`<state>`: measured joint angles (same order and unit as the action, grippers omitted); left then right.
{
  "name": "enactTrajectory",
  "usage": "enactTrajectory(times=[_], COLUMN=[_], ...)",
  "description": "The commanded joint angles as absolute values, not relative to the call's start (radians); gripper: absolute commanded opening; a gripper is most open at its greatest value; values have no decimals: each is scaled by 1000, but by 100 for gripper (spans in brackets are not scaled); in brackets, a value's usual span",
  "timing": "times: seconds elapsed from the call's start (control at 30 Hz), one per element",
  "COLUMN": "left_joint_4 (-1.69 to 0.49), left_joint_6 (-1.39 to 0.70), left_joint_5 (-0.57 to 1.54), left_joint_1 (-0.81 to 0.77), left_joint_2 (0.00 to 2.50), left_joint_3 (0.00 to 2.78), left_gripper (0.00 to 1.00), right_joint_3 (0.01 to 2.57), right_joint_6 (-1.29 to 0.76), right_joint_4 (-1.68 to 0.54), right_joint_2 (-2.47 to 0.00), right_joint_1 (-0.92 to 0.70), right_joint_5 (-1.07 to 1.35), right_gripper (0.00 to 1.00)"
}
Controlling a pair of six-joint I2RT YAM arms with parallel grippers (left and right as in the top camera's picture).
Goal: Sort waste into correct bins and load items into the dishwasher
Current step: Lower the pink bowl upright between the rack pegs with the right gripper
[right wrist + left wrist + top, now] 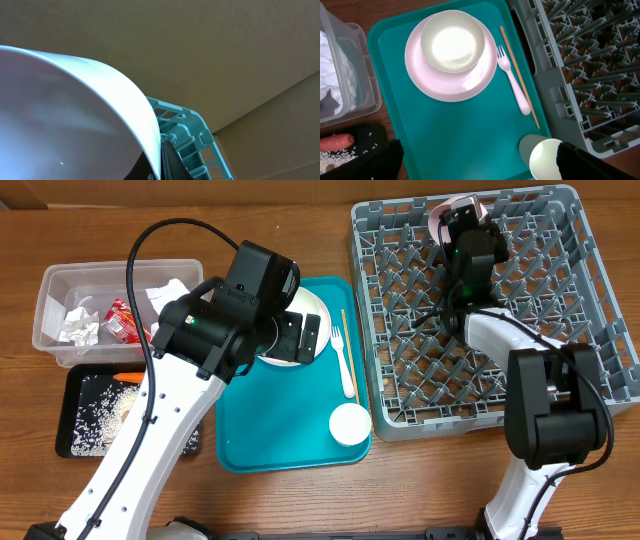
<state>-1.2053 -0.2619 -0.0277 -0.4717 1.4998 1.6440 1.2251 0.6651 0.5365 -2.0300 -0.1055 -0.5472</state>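
The rack's far corner by the teal tray is empty, so my right gripper should move the pale bowl toward it next.
My left gripper hangs open above the teal tray, with nothing between its fingers. On the tray are a pale-pink plate with a white bowl on it, a white fork, a thin wooden stick and a small white cup close to my right finger. My right gripper is at the far edge of the grey dishwasher rack, shut on the rim of a pale bowl that stands on edge. The inside of that bowl is in plain view.
A clear tub at the left holds crumpled napkins and a red wrapper. In front of it a black tray holds beige crumbs and an orange carrot. The rack stands right beside the teal tray.
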Motion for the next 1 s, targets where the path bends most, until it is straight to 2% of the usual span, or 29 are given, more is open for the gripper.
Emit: enactTrajectory(times=[0.0, 0.23, 0.4, 0.97], left_joint_4=[-1204, -1204, -1204, -1204], left_joint_6=[-254, -254, -254, -254], left_joint_5=[-36, -36, -36, -36], left_joint_1=[-470, -470, -470, -470], left_joint_2=[1498, 1498, 1498, 1498], left_joint_3=[1665, 1665, 1665, 1665], left_gripper=[100, 100, 100, 100], right_joint_3=[1230, 1230, 1230, 1230], right_joint_6=[655, 716, 817, 819], right_joint_4=[519, 555, 672, 631], right_joint_2=[-2056, -2092, -2092, -2092], right_joint_1=[-112, -113, -125, -160], right_joint_5=[-479, -471, -502, -620], right_gripper=[4, 4, 4, 5])
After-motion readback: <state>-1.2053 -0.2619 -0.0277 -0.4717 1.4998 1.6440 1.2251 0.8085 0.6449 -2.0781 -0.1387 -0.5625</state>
